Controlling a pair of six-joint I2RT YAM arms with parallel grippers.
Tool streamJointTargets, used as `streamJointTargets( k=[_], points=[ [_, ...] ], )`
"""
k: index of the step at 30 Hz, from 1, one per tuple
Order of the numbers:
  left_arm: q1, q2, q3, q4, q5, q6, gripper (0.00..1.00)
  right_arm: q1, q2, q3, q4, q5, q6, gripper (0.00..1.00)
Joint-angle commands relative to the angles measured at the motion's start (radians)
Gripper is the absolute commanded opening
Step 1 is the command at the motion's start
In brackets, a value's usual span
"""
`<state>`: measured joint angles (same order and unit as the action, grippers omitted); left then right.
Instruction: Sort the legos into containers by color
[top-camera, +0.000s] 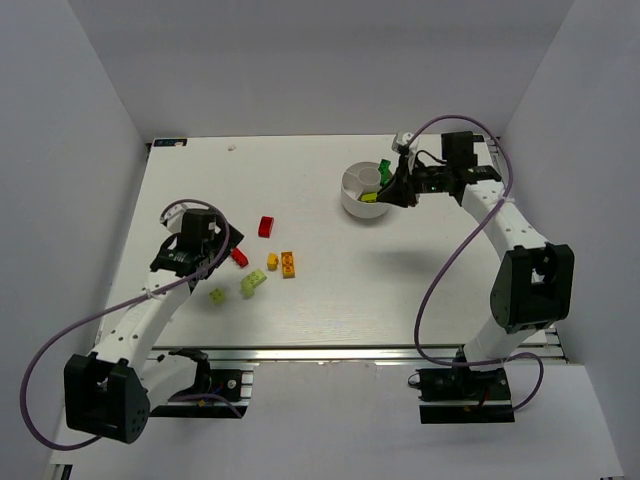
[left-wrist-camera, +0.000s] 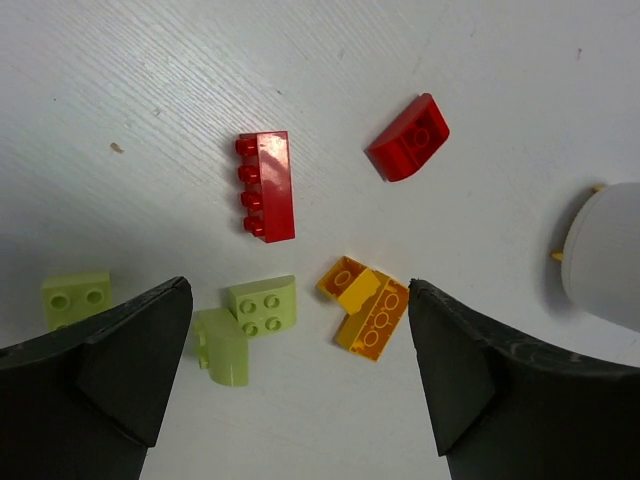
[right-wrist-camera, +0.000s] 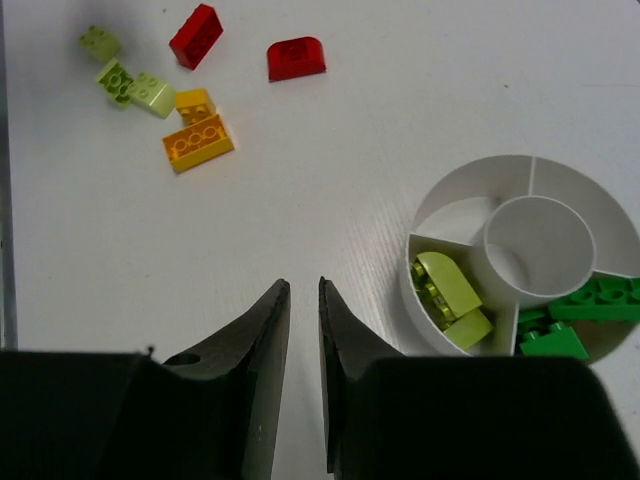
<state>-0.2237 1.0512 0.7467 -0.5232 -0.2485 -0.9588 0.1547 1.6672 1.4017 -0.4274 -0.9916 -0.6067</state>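
The end of the red brick that is farthest from the lime bricks is below my left gripper and has room on the bare table. My left gripper will lower its open fingers around that end.
Loose legos lie on the table left of centre: a red brick, a red curved piece, orange-yellow bricks and lime bricks, with another lime brick off to the left. My left gripper hangs wide open over the lime and orange-yellow bricks, holding nothing. The white dish has lime bricks in one wedge and dark green bricks in a neighbouring wedge. My right gripper is beside the dish, its fingers only a narrow slit apart and empty.
In the top view the dish sits at the back right and the loose bricks near the left arm. White walls surround the table. A white rounded object shows at the right edge of the left wrist view.
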Motion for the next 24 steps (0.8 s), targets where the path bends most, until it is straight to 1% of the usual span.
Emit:
streamJointTargets(
  k=[1, 3, 9, 12, 18, 21, 24],
  points=[
    [0.023, 0.053, 0.075, -0.087, 0.001, -0.009, 0.98, 0.032, -0.058, -0.023, -0.007, 0.030, -0.051, 0.28],
    [0.037, 0.082, 0.114, -0.110, 0.009, -0.008, 0.98, 0.063, -0.067, -0.038, -0.011, 0.037, -0.050, 0.37],
    [0.067, 0.208, 0.207, -0.190, -0.001, -0.009, 0.98, 0.141, -0.103, -0.101, 0.018, 0.079, -0.022, 0.49],
    [0.078, 0.260, 0.238, -0.213, -0.003, -0.011, 0.98, 0.160, -0.098, -0.106, 0.041, 0.102, 0.027, 0.51],
    [0.087, 0.328, 0.286, -0.239, -0.035, -0.014, 0.98, 0.172, -0.083, -0.099, 0.073, 0.148, 0.113, 0.52],
    [0.095, 0.352, 0.295, -0.245, -0.043, -0.009, 0.98, 0.174, -0.089, -0.110, 0.078, 0.154, 0.117, 0.52],
    [0.101, 0.400, 0.309, -0.248, -0.043, 0.005, 0.96, 0.175, -0.098, -0.128, 0.085, 0.162, 0.119, 0.52]
  ],
)
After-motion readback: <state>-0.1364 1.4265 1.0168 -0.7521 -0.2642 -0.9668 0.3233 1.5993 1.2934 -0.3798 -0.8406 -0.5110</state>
